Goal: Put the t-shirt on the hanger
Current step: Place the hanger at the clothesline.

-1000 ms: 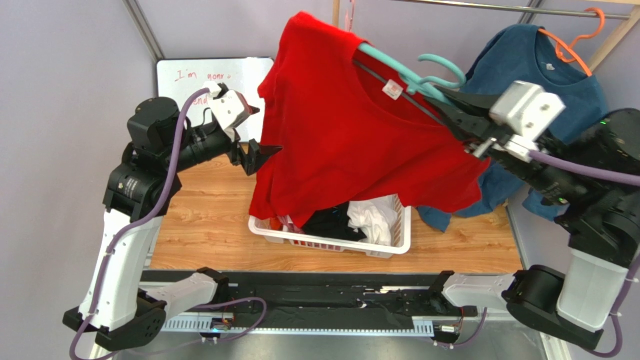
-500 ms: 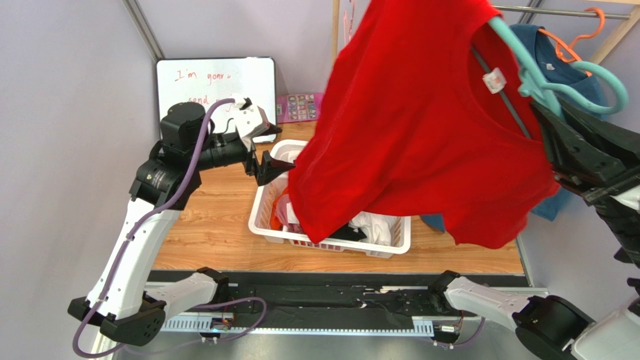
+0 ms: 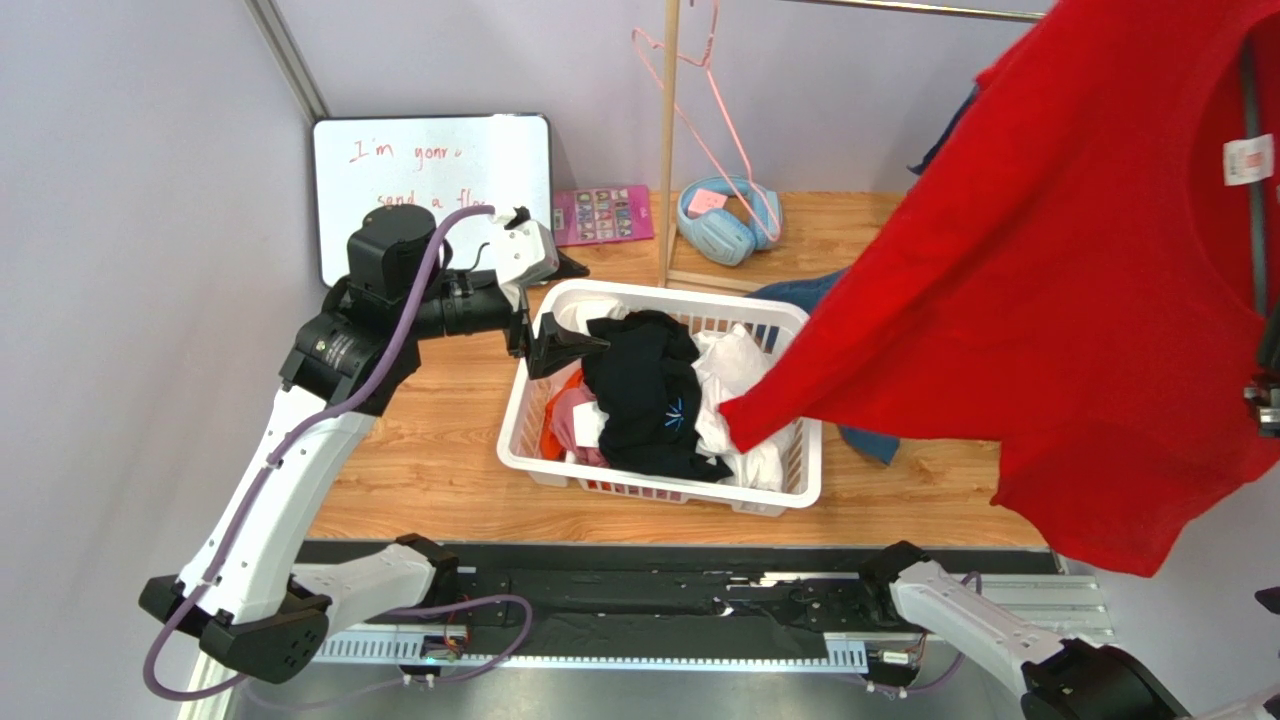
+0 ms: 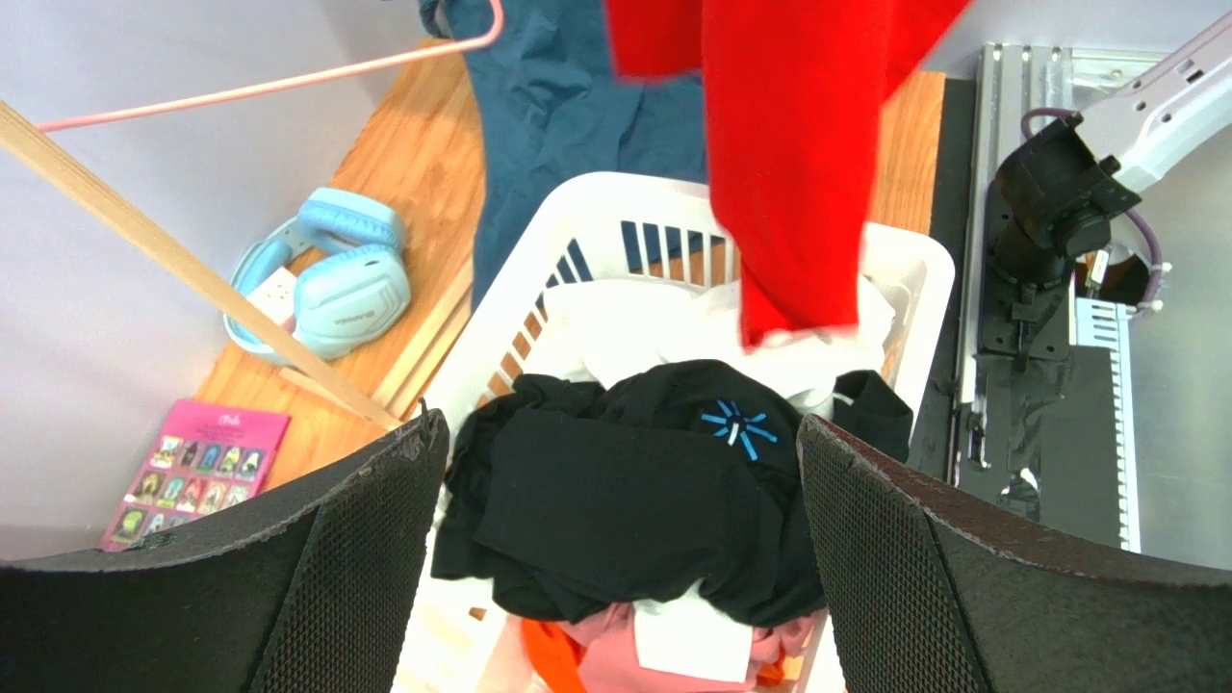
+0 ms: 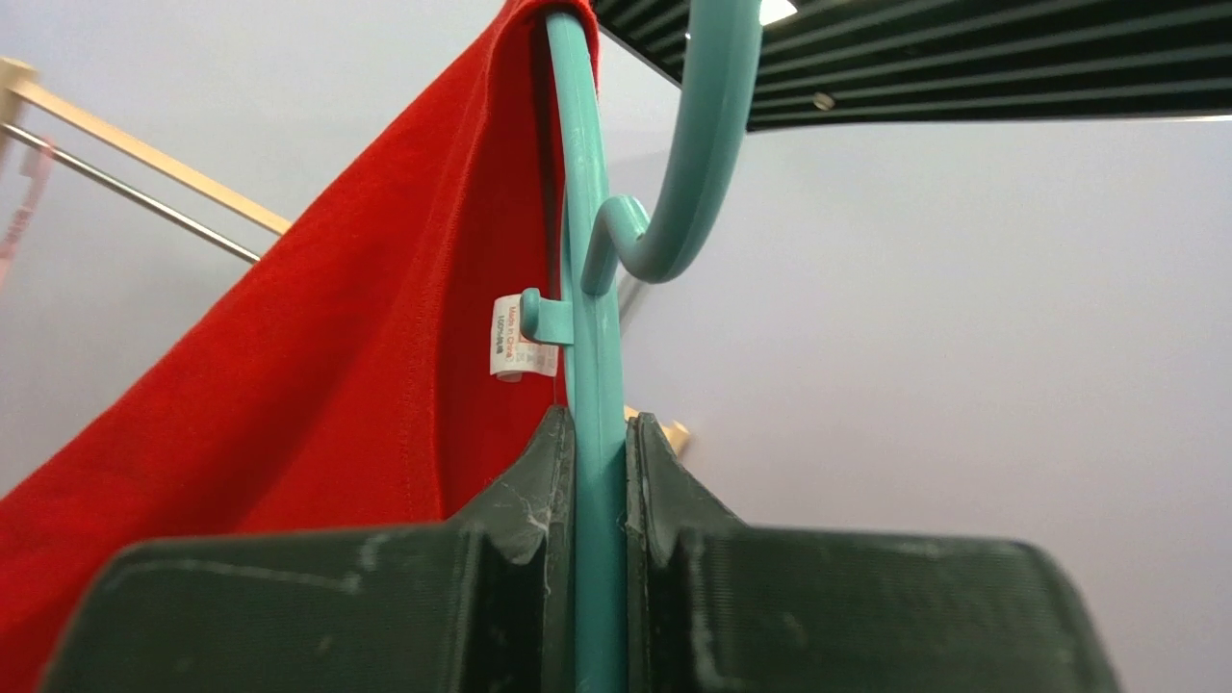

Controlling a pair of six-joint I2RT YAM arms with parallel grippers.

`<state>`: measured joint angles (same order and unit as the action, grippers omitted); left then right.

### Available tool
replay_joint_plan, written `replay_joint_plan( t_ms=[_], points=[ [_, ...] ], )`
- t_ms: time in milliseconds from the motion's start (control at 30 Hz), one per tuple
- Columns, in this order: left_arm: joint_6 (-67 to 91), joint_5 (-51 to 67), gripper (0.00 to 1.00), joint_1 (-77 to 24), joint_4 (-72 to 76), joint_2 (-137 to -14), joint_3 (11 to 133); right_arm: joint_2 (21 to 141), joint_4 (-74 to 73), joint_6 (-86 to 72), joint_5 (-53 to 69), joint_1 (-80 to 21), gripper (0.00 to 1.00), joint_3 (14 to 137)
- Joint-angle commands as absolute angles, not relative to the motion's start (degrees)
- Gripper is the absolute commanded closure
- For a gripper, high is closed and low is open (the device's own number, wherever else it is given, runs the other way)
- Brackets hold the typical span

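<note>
Next, my right gripper swings outward, lowers the hook onto the metal bar [image 5: 138, 198] and releases, since the teal hanger [image 5: 593, 347] sits inside the shirt's neck, hook free.
The red t-shirt [image 3: 1052, 285] hangs high at the right, its white neck label [image 3: 1246, 156] near the frame edge. Its lower corner trails down to the clothes in the basket [image 4: 796, 159]. The teal hanger [image 5: 593, 347] sits inside the shirt's neck, with its hook curving up; it is out of the top view. My right gripper [image 5: 596, 433] is shut on the hanger's stem and lies mostly beyond the top view's right edge. My left gripper [image 3: 549, 348] is open and empty, hovering over the basket's left side [image 4: 619, 433], apart from the shirt.
A white laundry basket [image 3: 661, 308] holds a black garment [image 3: 646, 390] and white, pink and orange clothes. A wooden post [image 3: 666, 135], a pink wire hanger [image 3: 706, 90], blue headphones [image 3: 721, 210], a whiteboard [image 3: 428, 165] and a teal-blue top [image 3: 804, 293] stand behind.
My right gripper has carried the hanger and shirt up and to the right, mostly out of the top view. My left gripper has moved right and down over the basket, staying open.
</note>
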<state>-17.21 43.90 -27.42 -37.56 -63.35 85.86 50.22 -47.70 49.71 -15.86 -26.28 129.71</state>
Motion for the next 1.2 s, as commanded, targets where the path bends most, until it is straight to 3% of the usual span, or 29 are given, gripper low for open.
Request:
replay_joint_plan(
  t_ms=[0,367,667,900,1167],
  points=[
    [-19.2,45.9,0.06,-27.8,-35.0,-63.5,85.1,50.0,-39.3,58.8,-26.2,-25.9,1.0,128.5],
    [-19.3,45.9,0.07,-27.8,-34.2,-62.0,82.1,50.6,-37.5,58.9,-29.3,-27.6,1.0,112.2],
    [-18.8,44.7,0.07,-27.8,-34.4,-59.6,80.4,60.8,-42.2,43.7,-26.8,-26.4,1.0,106.7],
    [-17.5,44.9,0.07,-27.8,-34.5,-58.1,78.3,71.3,-56.4,19.5,-9.8,-12.9,1.0,112.5],
    [-17.8,44.4,0.05,-27.8,-34.9,-57.0,77.6,73.1,-48.3,11.4,10.0,6.7,1.0,110.0]
  ],
)
